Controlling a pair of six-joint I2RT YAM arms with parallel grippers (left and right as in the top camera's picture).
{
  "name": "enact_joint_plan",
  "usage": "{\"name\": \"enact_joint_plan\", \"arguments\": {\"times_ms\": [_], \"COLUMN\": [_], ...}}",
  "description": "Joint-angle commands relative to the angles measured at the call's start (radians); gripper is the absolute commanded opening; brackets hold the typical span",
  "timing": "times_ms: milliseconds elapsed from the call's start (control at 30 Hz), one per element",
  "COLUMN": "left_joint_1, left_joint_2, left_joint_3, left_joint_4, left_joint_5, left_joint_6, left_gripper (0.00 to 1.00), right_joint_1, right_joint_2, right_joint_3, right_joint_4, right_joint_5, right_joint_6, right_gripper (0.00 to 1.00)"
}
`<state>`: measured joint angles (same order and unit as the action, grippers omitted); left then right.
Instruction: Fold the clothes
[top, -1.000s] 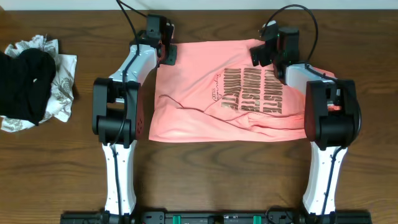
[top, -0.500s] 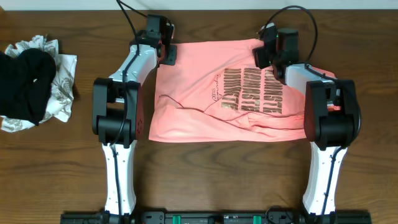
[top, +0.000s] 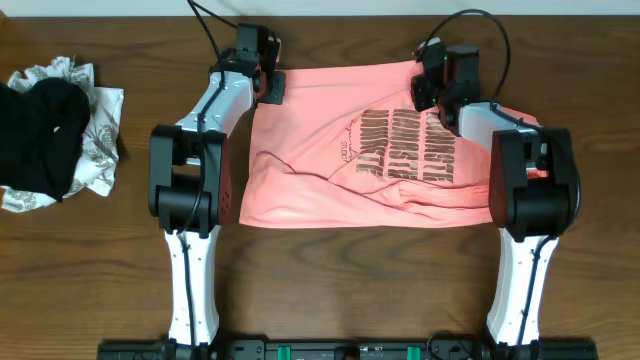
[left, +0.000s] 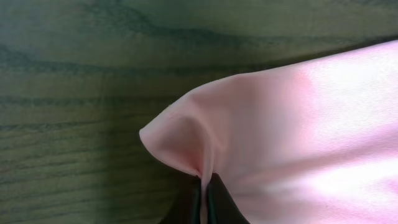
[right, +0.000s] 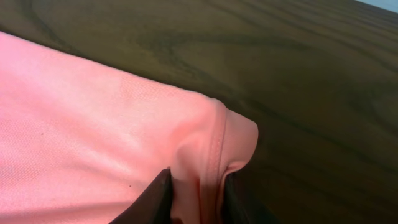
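Observation:
My left gripper is pinching the shirt's corner and will next lift it back over the creased near part behind the gripper, then lower and release, doubling the spread shirt.
The clothes are a salmon-pink T-shirt lying flat across the table's far middle, its dark lettering running sideways. At the shirt's far left corner my left gripper is shut, and in the left wrist view a thin fold of the pink fabric is pinched between its dark fingers. My right gripper is at the far right corner. In the right wrist view its two fingers press on either side of a bunched hemmed fold of the shirt.
A heap of black and white patterned cloth lies at the table's left edge. Dark wooden tabletop shows in front of the shirt. Both arms' bases stand at the near edge, one on each side of the shirt.
Both grippers have closed on the shirt's far corners. The arms have hardly shifted, and the shirt lies as it did.

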<state>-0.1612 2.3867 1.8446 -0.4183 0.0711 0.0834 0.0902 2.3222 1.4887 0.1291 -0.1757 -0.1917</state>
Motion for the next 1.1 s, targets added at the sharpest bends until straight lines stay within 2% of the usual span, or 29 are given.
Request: {"name": "enact_joint_plan", "arguments": {"times_ms": [0, 367, 467, 833, 1067], "left_joint_1": [0.005, 0.005, 0.005, 0.01, 0.01], "left_joint_2": [-0.024, -0.13, -0.147, -0.188, -0.244], "left_joint_3": [0.015, 0.015, 0.014, 0.014, 0.014], "left_joint_4": [0.005, -0.014, -0.035, -0.192, -0.258], "left_joint_5": [-0.012, -0.012, -0.012, -0.013, -0.013], "left_joint_6": [0.005, 0.005, 0.005, 0.005, 0.005], "left_gripper": [0.06, 0.06, 0.06, 0.06, 0.06], "right_joint_1": [0.008, 0.008, 0.008, 0.008, 0.008], "right_joint_2": [-0.045, -0.131, -0.177, -0.254, -0.259], "right_joint_3": [0.023, 0.03, 0.03, 0.03, 0.03], "right_joint_4": [-0.002, -0.03, -0.071, -0.285, -0.412], "right_joint_5": [0.014, -0.065, -0.064, -0.064, -0.065], "right_joint_6": [-0.003, 0.005, 0.004, 0.004, 0.004], "right_gripper": [0.24, 0.14, 0.09, 0.09, 0.01]}}
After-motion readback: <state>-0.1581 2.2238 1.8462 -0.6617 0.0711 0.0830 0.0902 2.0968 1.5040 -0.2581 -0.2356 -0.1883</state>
